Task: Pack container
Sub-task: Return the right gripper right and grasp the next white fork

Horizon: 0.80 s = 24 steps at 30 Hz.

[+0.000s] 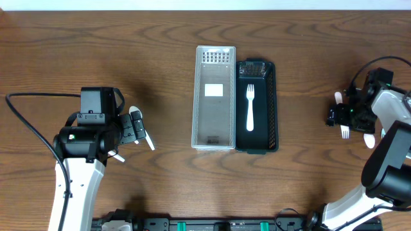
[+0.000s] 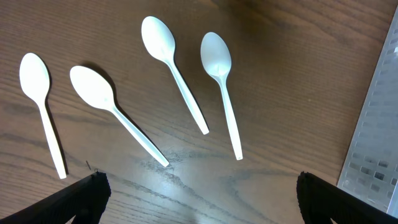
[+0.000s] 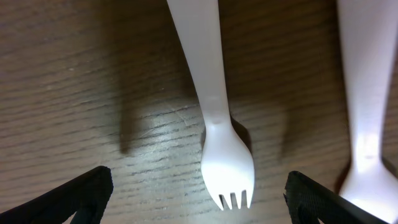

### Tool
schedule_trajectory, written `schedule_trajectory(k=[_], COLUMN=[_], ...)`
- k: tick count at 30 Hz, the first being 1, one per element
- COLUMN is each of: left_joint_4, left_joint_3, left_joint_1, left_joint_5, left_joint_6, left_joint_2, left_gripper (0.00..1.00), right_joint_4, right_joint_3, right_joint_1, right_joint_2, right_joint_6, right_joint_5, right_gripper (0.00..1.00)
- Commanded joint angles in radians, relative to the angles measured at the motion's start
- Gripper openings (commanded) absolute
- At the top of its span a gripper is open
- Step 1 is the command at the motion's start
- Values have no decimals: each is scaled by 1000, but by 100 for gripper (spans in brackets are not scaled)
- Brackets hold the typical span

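Observation:
The head of the white fork point(image 1: 345, 131) is already between the open fingers of my right gripper, so my right gripper should next lower onto it and close.
A grey plastic bin point(image 1: 214, 96) and a black bin point(image 1: 272, 102) stand side by side at the table's middle. A white fork point(image 1: 250, 106) lies in the black bin. My left gripper point(image 2: 199, 199) is open above the wood, with several white spoons point(image 2: 177, 78) lying just beyond it; some spoons show in the overhead view. My right gripper point(image 3: 199, 199) is open and low over a white fork point(image 3: 217, 124) lying on the table point(image 1: 345, 131), one finger on each side of its head. A spoon point(image 3: 367, 93) lies to its right.
The grey bin's wall point(image 2: 376, 124) shows at the right edge of the left wrist view. Cables run from both arms at the table's left and right sides.

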Motion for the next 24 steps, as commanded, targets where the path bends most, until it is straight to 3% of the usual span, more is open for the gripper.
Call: schedule_trajectory(k=[1,12,24], left_joint_4=[-5,-5,-4], left_joint_3=[12,12,12], left_joint_1=[4,4,4], left_joint_5=[-4,-4,-4], left_joint_6=[-10,-10,-10], left_joint_2=[0,0,0], left_gripper=[98,98,98], right_joint_4=[4,-2,-11], right_joint_3=[-5,-5,-5], right_joint_1=[-7,-6,5], right_joint_2=[24,78,78], right_joint_6=[-14,-3,-3], right_joint_5=[-8,-32,-81], right_gripper=[91,85,52])
